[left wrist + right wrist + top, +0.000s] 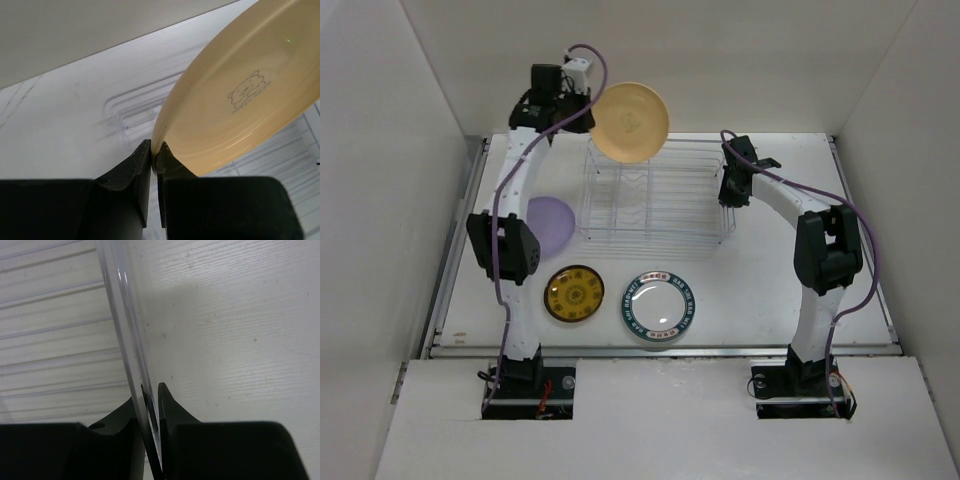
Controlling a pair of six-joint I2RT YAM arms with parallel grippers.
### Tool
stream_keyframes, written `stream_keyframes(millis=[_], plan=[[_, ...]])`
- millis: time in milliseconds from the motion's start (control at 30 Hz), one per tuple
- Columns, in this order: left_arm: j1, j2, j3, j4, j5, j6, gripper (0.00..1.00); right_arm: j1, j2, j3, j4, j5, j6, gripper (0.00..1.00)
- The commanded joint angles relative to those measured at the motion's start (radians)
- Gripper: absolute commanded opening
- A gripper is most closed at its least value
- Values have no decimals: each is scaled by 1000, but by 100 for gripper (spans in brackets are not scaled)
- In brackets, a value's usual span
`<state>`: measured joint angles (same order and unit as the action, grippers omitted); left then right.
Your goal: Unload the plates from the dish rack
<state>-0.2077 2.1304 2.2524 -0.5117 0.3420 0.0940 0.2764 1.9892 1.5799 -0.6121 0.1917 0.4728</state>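
The lilac plate lies flat on the table outside the rack, so my left gripper moves past the rack's end next, then back and down over it.
My left gripper is shut on the rim of a tan-yellow plate, holding it tilted in the air above the back left corner of the dish rack. In the left wrist view the plate shows a small bear print, and its edge is pinched at my left gripper. My right gripper is at the rack's right end. In the right wrist view this gripper is shut on the rack's wire rim. The rack's slots show only bare wire.
A lilac plate lies left of the rack, partly behind my left arm. An orange-centred dark-rimmed plate and a white plate with a teal patterned rim lie in front of the rack. White walls enclose the table on three sides.
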Motion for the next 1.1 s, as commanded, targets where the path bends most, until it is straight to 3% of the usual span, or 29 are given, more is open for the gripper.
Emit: stream_keyframes(millis=[0,133,167,267,400,500,600,733,867,1067], plan=[[140,-179,72,-187,11,-33,0,4,-12,-18,23,69,50,0],[299,-277,-39,-350,20,4,0,4,-21,-18,23,69,50,0],[354,-321,-112,-376,20,21,0,4,-21,-18,23,69,50,6],[436,-386,-248,-514,-55,100,0,4,-30,-9,32,80,50,6],[548,-406,-399,-561,-84,92,0,4,-30,14,32,109,50,0],[577,-354,-459,-583,-9,92,0,4,-30,40,32,109,50,0],[577,-276,-441,-672,75,128,0,4,-30,60,43,109,26,0],[587,-117,-380,-731,57,128,0,4,-30,51,83,144,-63,0],[587,-49,-326,-743,42,119,0,4,-21,60,95,187,-174,0],[587,3,-281,-734,-5,110,0,4,-21,69,86,186,-186,0]])
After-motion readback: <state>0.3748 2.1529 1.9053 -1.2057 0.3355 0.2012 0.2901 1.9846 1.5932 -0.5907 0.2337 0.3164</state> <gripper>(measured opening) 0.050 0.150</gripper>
